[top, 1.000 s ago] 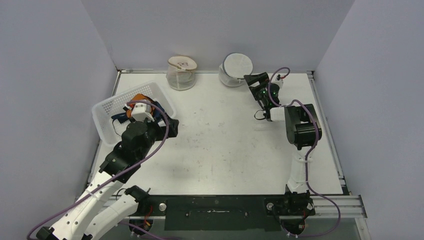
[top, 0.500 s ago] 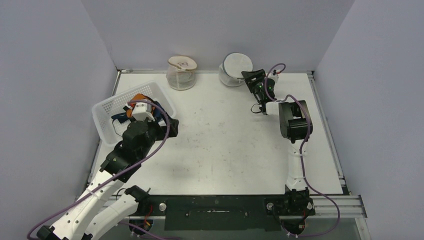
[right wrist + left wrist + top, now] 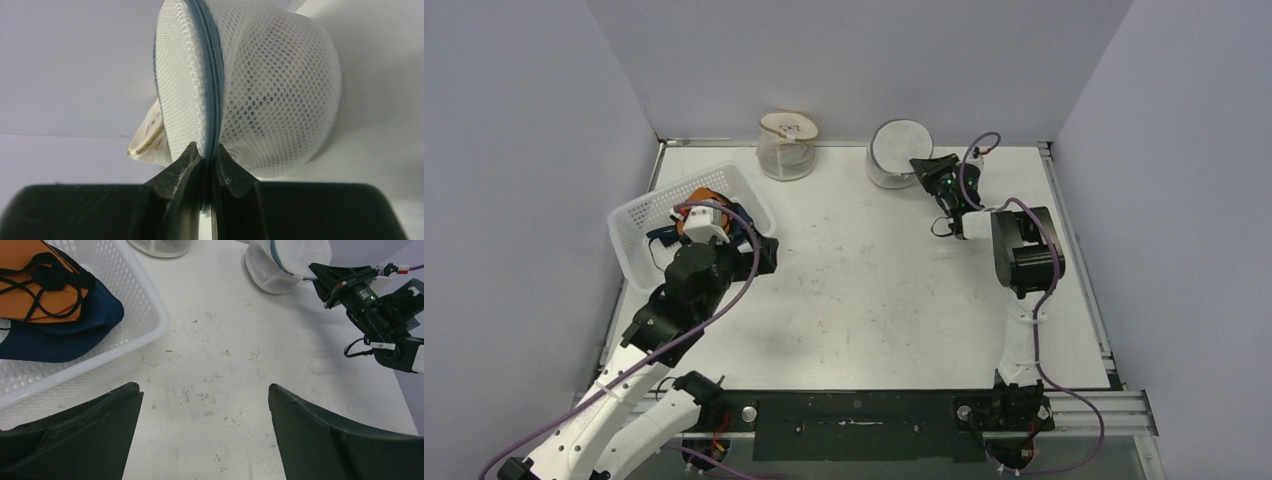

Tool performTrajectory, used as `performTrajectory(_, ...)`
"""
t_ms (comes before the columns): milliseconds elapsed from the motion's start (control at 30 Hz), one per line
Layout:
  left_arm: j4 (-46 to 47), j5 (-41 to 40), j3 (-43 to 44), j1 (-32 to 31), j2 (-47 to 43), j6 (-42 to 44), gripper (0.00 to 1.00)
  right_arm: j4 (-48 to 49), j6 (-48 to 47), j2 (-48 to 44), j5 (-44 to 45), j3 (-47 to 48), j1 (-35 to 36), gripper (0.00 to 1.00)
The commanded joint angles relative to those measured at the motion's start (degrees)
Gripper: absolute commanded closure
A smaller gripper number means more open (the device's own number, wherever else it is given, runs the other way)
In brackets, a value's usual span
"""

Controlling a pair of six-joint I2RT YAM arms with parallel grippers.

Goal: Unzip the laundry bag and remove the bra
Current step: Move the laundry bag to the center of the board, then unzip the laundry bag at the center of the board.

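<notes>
Next, my left gripper will turn and swing toward the right in the top view, onto the bag's zipper edge opposite my right gripper, because that side of the bag is unheld.
The white mesh laundry bag (image 3: 892,160) stands at the back of the table, tipped toward my right gripper (image 3: 922,166). In the right wrist view the bag (image 3: 275,90) fills the upper middle of the frame and its blue zipper (image 3: 212,75) runs down into my right gripper (image 3: 206,146), which is shut on the zipper seam. The bra is hidden; only dim shapes show through the mesh. My left gripper (image 3: 205,387) hangs open over bare table, far from the bag (image 3: 287,262), with nothing between its fingers.
A white basket (image 3: 639,215) at the left holds orange (image 3: 30,295) and navy garments (image 3: 75,335) with black straps. A second mesh bag with a beige top (image 3: 787,148) stands at the back centre. Walls close in on the left, back and right.
My right gripper has gone from open to shut on the bag's zipper seam, and the bag has tipped toward it. The left arm has barely moved.
</notes>
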Motion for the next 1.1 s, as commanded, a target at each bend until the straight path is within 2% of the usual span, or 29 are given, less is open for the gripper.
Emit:
performTrajectory(0,3.3,0.4,0.1,0.5,-2.4,-0.9,0.03,5.2,-0.8,-15.3,0.1,-10.1,1.4,0.95)
performTrajectory(100,3.7,5.4,0.5,0.9,-3.7,0.2,0.03,5.0,-0.7,-25.7,0.1,-19.4,2.4,0.95)
performTrajectory(200,4.9,12.2,1.2,0.5,-3.9,1.7,0.04,-0.2,-3.7,-36.7,1.1,-28.2,4.8,0.95)
performTrajectory(367,9.9,20.2,-4.2,-0.7,-4.7,-6.0,0.04,-5.2,-4.5,-54.7,2.7,-44.3,8.7,0.95)
performTrajectory(467,14.0,21.3,-9.7,-2.9,-5.9,-11.9,0.04,-10.5,-5.1,-65.6,3.3,-50.5,10.6,0.95)
performTrajectory(567,17.3,18.2,-14.0,-8.1,-7.5,-16.1,0.04,-17.1,-5.3,-76.3,3.9,-55.4,12.3,0.95)
performTrajectory(667,19.4,8.7,-16.6,-16.2,-7.7,-18.3,0.04,-23.5,-4.4,-85.5,4.5,-59.6,12.7,0.95)
performTrajectory(800,26.3,-3.8,-19.9,-28.1,-3.8,-22.7,0.04,-27.0,-1.3,-95.3,6.0,-65.2,13.2,0.95)
performTrajectory(933,36.2,-13.0,-23.2,-36.6,3.5,-28.5,0.04,-27.8,1.5,-99.7,7.6,-69.9,13.6,0.95)
performTrajectory(1067,43.0,-13.0,-22.4,-37.6,12.4,-31.3,0.04,-27.4,2.7,-98.3,7.3,-71.6,13.9,0.95)
